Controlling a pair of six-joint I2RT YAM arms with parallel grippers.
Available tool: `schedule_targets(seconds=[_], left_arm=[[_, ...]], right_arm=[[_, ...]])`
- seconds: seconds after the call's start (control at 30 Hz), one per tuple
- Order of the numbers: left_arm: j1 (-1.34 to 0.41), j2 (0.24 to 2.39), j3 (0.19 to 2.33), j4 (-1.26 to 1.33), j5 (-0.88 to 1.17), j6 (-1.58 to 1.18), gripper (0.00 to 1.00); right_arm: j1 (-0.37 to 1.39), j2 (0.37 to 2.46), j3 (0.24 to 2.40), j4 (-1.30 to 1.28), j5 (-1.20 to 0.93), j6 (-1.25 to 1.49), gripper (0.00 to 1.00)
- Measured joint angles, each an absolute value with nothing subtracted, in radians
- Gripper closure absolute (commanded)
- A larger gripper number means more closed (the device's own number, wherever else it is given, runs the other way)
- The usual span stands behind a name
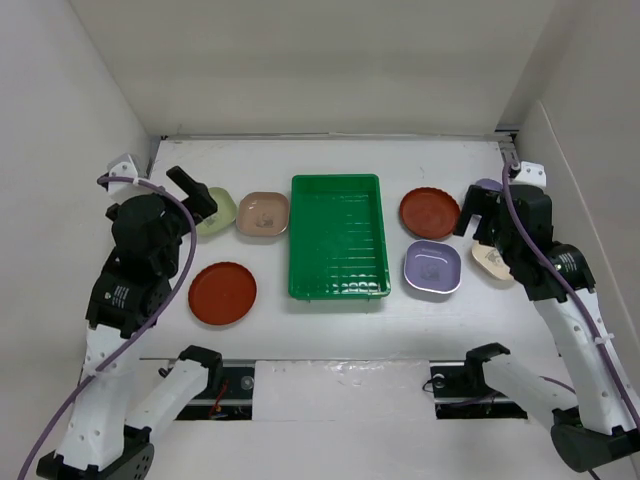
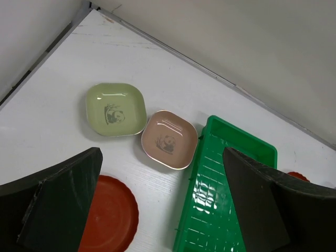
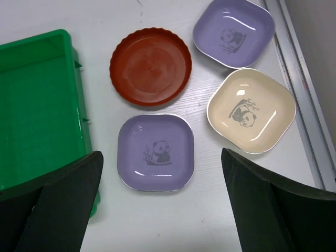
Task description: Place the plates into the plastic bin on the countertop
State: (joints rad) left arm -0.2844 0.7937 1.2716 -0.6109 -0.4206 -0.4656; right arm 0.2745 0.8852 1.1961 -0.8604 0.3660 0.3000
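Note:
The red-brown plate's rim (image 1: 455,227) (image 3: 186,82) facing the cream dish has empty countertop beside it, which leaves room for a finger outside. My right gripper will lower and reach outward onto that rim next.
The green plastic bin (image 1: 338,240) (image 2: 220,205) (image 3: 37,105) sits mid-countertop with nothing in it. To its left lie a red-brown plate (image 1: 222,293) (image 2: 107,215), a pink-tan dish (image 1: 263,214) (image 2: 169,139) and a pale green dish (image 1: 215,210) (image 2: 115,109). To its right lie a red-brown plate (image 1: 430,212) (image 3: 150,65), a lavender dish (image 1: 432,267) (image 3: 156,153), a cream dish (image 1: 493,262) (image 3: 251,110) and a second lavender dish (image 3: 233,32). My left gripper (image 1: 192,194) (image 2: 161,155) is open and empty above the left dishes. My right gripper (image 1: 478,215) (image 3: 161,155) is open and empty above the near lavender dish.
White walls (image 1: 320,60) enclose the countertop (image 1: 330,160) on three sides. A metal strip (image 3: 299,79) runs along the right edge beside the cream dish. Both arm bases (image 1: 200,375) stand at the near edge.

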Motion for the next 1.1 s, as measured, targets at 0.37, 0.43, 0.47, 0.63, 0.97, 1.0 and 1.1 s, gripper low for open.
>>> schedule_targets(seconds=[0.37,0.43,0.47,0.63,0.97,1.0,1.1], left_arm=[[-0.284,0.750,1.107,-0.507,-0.384,-0.512,0.00],[-0.284,0.734,1.073,-0.475,-0.372,-0.514,0.00],[-0.284,0.729,1.057,-0.458,-0.366,-0.514,0.00],[-0.284,0.735,0.987,-0.403,-0.343,-0.510,0.00],[-0.284,0.827,0.984,-0.398,-0.309,-0.487,0.00],[-0.284,0.822,0.982,-0.397,-0.303,-0.485,0.00],[-0.284,0.815,0.981,-0.391,-0.283,-0.479,0.00]], right_arm=[[0.233,0.992,1.191,-0.827,0.388,0.372,0.00],[0.218,1.053,1.166,-0.785,0.372,0.380,0.00],[0.213,1.083,1.146,-0.759,0.363,0.382,0.00],[0.165,1.264,1.093,-0.686,0.310,0.398,0.08],[0.042,1.665,1.111,-0.520,0.219,0.435,0.17],[0.038,1.676,1.113,-0.515,0.215,0.435,0.19],[0.018,1.731,1.148,-0.506,0.196,0.443,0.23]])
